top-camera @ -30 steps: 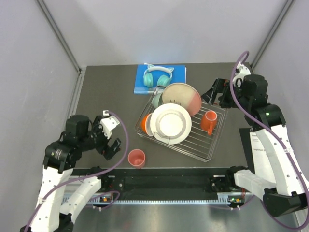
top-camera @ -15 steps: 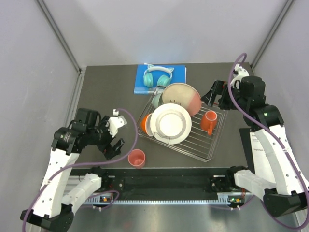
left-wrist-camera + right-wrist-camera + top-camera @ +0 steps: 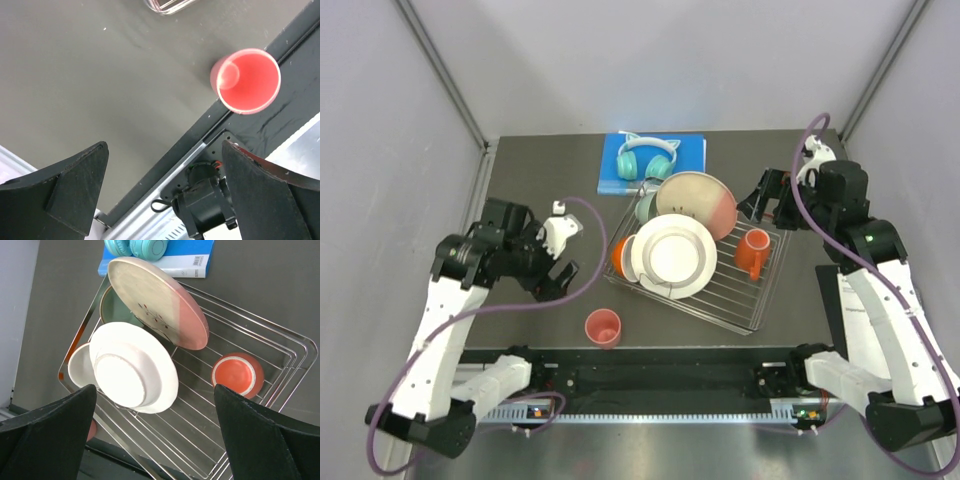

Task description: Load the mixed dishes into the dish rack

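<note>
I will next move my left gripper down and across, to its right in the top view, to the coral pink cup's far rim below.
The dish rack (image 3: 732, 292) sits right of centre on the table. In it stand the pink-and-cream plate (image 3: 695, 203), the white plates (image 3: 672, 256), a mint green bowl (image 3: 646, 207) and an orange cup (image 3: 753, 253). A coral pink cup (image 3: 603, 327) stands upright on the table near the front edge, outside the rack. My left gripper (image 3: 558, 255) hovers open to the cup's upper left; in its wrist view the cup (image 3: 246, 80) lies beyond the open gripper (image 3: 164, 150). My right gripper (image 3: 765, 198) hangs open over the rack's far right corner, looking down on the plates (image 3: 132, 370) and the orange cup (image 3: 237, 375).
Teal cat-ear headphones (image 3: 647, 158) rest on a blue book (image 3: 685, 152) behind the rack. Grey walls enclose the table on three sides. The black front rail (image 3: 660, 375) runs just below the coral cup.
My left arm has swung its gripper away from the table's front edge, farther from the coral cup. The cup and the right arm stay put.
</note>
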